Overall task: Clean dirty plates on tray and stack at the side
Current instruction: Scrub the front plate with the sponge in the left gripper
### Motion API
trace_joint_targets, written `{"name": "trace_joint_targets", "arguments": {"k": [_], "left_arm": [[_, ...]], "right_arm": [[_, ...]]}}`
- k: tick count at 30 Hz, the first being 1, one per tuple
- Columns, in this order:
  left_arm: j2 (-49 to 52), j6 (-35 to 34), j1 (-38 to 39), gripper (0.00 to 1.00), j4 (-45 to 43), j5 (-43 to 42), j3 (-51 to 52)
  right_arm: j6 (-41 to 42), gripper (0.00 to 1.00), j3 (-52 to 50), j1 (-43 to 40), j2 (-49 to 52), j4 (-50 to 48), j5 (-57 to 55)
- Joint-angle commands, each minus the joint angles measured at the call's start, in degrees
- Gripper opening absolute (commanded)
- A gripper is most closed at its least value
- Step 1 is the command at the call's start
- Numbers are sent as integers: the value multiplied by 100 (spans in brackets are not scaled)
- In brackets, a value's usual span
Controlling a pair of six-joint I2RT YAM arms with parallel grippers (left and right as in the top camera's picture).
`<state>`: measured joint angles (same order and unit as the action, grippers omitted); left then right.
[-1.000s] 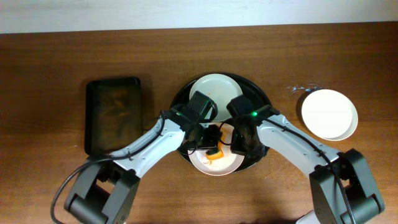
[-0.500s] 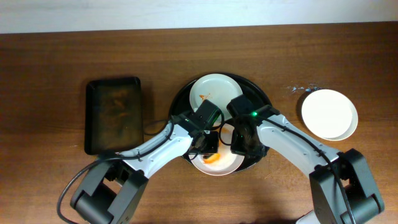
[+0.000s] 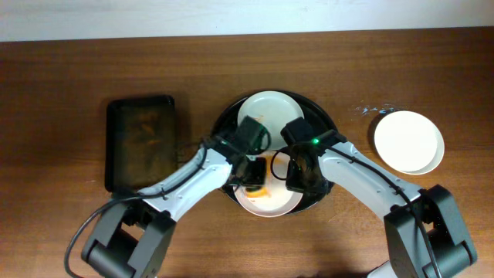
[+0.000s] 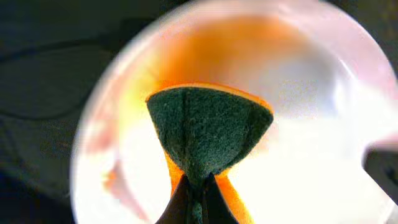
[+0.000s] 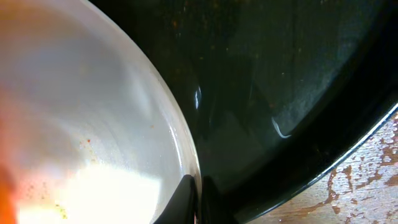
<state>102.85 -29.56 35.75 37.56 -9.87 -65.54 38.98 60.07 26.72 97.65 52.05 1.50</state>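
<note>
My right gripper lifts next, carries the near plate over the plain white plate (image 3: 409,141) and lowers to release the near plate's rim, since the plain one already sits beside the tray.
The round black tray (image 3: 324,123) holds two white plates. The near plate (image 3: 272,205) carries orange smears; it fills the left wrist view (image 4: 323,155) and shows in the right wrist view (image 5: 81,124). My left gripper (image 3: 255,176) is shut on a green and orange sponge (image 4: 208,127) pressed onto that plate. My right gripper (image 3: 296,179) is shut on the plate's right rim (image 5: 189,180). The far plate (image 3: 270,112) has a small orange mark. A plain white plate (image 3: 409,141) sits on the table to the right of the tray.
A rectangular dark tray (image 3: 140,141) lies on the wooden table left of the round tray. Small wet marks (image 3: 370,110) spot the wood near the plain plate. The black tray's rim (image 5: 348,143) and stained wood show in the right wrist view.
My left gripper with the sponge has moved back and forth across the near plate, right then left again. The right gripper has held the rim in place.
</note>
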Motion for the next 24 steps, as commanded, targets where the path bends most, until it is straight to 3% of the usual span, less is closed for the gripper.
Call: {"name": "trace_joint_targets", "arguments": {"k": [1, 10, 14, 16, 22, 24], "left_arm": [[-155, -116, 516, 0, 4, -348, -83], [-155, -588, 953, 0, -501, -339, 280], [-151, -581, 933, 0, -610, 1561, 367], [-151, -579, 791, 0, -621, 1875, 367], [-260, -404, 181, 0, -887, 1810, 330], [-662, -170, 223, 0, -883, 1185, 319]], "right_arm": [[26, 4, 20, 22, -55, 31, -199], [26, 4, 20, 22, -55, 28, -201], [26, 4, 20, 22, -55, 46, -199], [26, 4, 20, 22, -55, 52, -199], [26, 4, 20, 22, -55, 55, -201], [26, 4, 20, 22, -55, 50, -201]]}}
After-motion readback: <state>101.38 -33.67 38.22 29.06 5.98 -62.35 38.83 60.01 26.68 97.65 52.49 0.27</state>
